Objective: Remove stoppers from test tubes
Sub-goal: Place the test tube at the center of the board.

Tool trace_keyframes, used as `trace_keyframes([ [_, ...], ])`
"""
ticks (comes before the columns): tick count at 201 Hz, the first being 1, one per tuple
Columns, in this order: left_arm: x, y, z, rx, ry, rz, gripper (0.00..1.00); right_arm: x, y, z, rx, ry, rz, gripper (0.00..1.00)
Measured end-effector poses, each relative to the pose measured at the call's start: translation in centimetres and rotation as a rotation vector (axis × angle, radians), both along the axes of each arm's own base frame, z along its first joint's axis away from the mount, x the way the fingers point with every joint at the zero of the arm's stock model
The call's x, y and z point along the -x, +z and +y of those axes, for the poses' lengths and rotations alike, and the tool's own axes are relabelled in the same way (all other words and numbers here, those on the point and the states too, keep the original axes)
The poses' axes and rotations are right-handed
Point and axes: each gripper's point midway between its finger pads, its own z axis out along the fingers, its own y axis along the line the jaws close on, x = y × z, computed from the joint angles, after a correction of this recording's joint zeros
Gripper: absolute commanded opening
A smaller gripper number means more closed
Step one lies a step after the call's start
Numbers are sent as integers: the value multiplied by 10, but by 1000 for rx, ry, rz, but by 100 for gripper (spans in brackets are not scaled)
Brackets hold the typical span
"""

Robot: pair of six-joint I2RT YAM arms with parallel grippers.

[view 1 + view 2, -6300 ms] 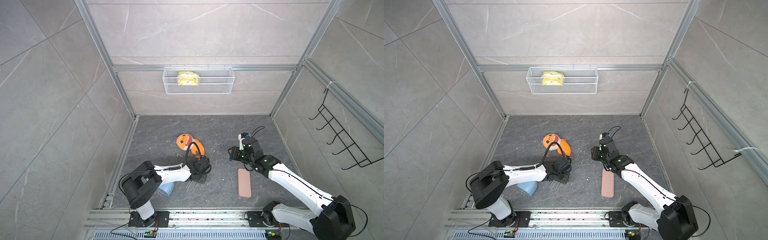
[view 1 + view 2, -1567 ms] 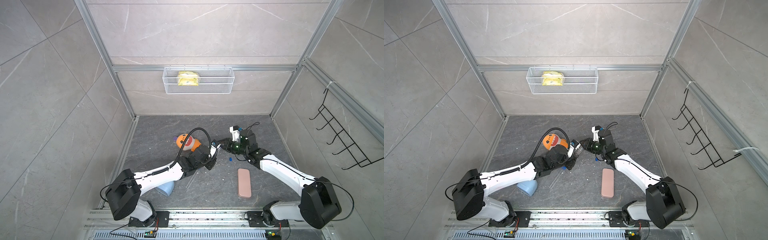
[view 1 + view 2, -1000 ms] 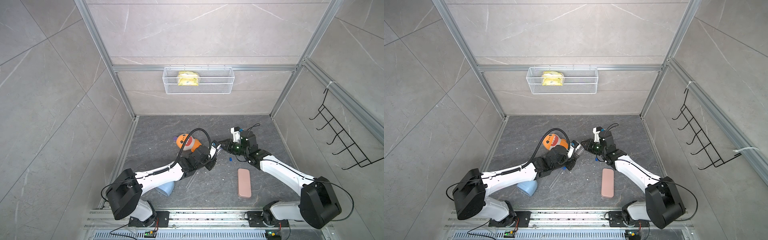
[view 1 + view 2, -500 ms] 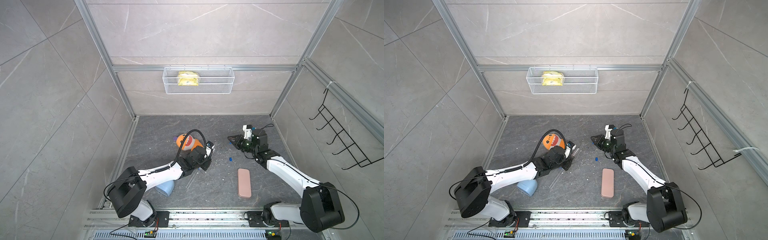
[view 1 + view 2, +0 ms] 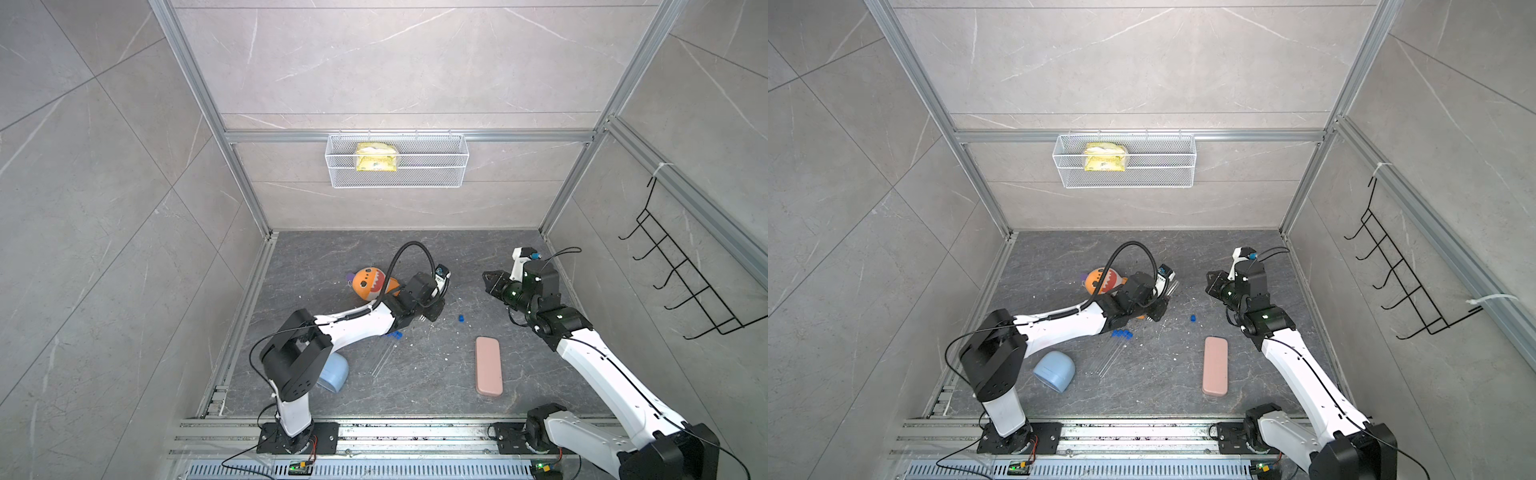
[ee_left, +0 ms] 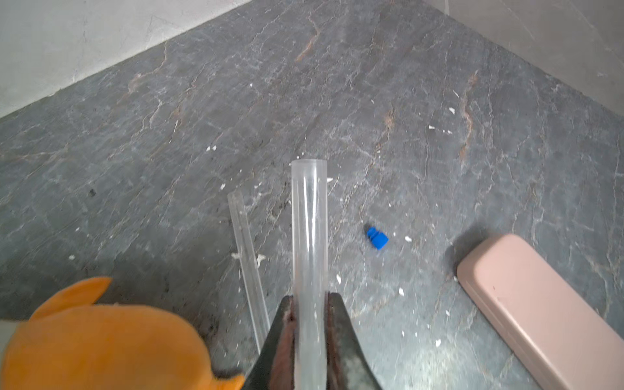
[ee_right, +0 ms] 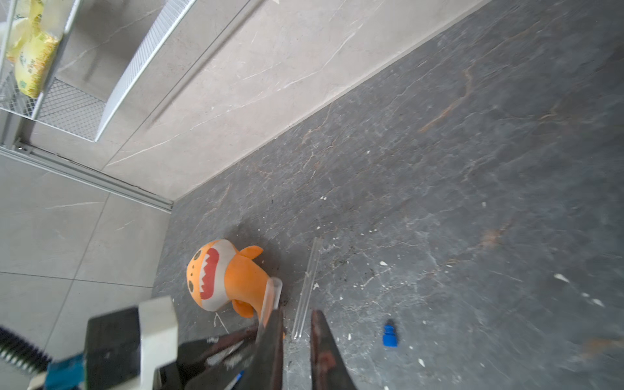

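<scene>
The clear test tube already has its stopper off. Next, my left gripper needs to move outward and down to the open floor beside the second bare tube and release the clear test tube there.
My left gripper [image 6: 309,297] is shut on a clear test tube [image 6: 309,219] whose far end is bare, with no stopper in it. It hovers low beside the orange toy [image 5: 1100,280]. A second bare tube [image 6: 244,236] lies on the floor next to it. One blue stopper [image 5: 461,318] lies loose on the floor between the arms. Several more tubes [image 5: 1108,357] lie near the left arm, with blue stoppers [image 5: 1121,333] in their ends. My right gripper [image 5: 487,276] hangs apart to the right. Its jaws leave only a narrow slit, and nothing shows in it.
A pink case [image 5: 488,371] lies in front of the right arm. A pale blue cup [image 5: 1054,370] lies on its side by the left arm's base. White crumbs dot the grey floor. A wire basket [image 5: 397,160] hangs on the back wall.
The two grippers met over the middle of the floor and have drawn apart. The right one pulled back to the right. The left one moved toward the back wall with the tube.
</scene>
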Motion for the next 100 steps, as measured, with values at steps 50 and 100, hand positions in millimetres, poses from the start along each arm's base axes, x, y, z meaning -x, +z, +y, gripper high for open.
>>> trace_keyframes([
  [50, -47, -15, -10, -49, 130, 37, 0, 9, -3, -9, 49, -18, 18, 0],
  [100, -105, -29, 20, -77, 296, 87, 0, 11, -7, -7, 48, -5, 30, 0],
])
